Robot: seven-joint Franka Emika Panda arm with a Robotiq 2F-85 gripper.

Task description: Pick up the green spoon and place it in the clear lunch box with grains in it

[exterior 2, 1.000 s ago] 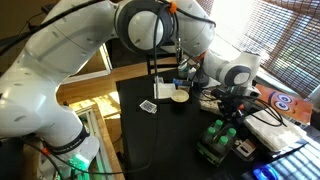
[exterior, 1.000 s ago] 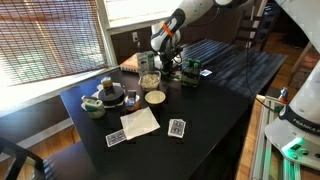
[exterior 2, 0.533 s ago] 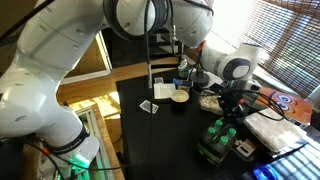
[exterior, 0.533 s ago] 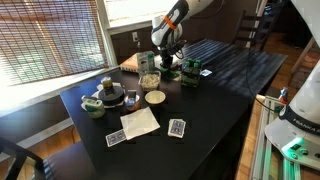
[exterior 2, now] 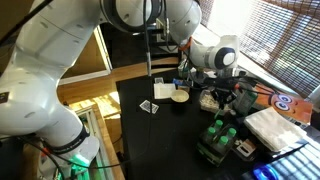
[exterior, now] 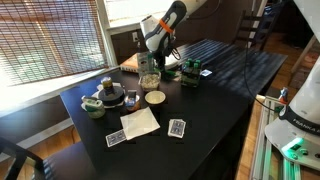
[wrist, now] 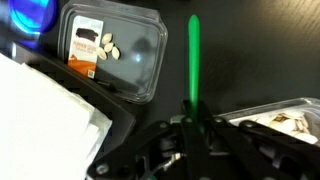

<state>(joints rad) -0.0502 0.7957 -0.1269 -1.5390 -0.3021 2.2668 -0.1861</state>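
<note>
My gripper shifts over the grains in the clear lunch box next, lowers and releases the spoon (wrist: 194, 50), since the box lies below, toward the bottom right in the wrist view.
My gripper (wrist: 192, 112) is shut on the green spoon (wrist: 194, 50), whose thin green handle sticks straight up past the fingers in the wrist view. In an exterior view the gripper (exterior: 151, 60) hangs just above the clear lunch box with grains (exterior: 148, 80), near the back of the black table. The corner of a box with pale grains (wrist: 278, 120) shows at the lower right of the wrist view. The gripper also shows in an exterior view (exterior 2: 222, 97), where the green spoon is visible in it.
A round cream bowl (exterior: 155, 97) stands in front of the lunch box. A dark clear pack with an orange label (wrist: 108, 52) lies under the wrist. Green items (exterior: 190, 71) stand to the right, and cards (exterior: 177, 127), a napkin (exterior: 139, 122) and dishes (exterior: 108, 97) lie nearer the front.
The arm has moved slightly up with the spoon held, and a little toward the lunch box with grains.
</note>
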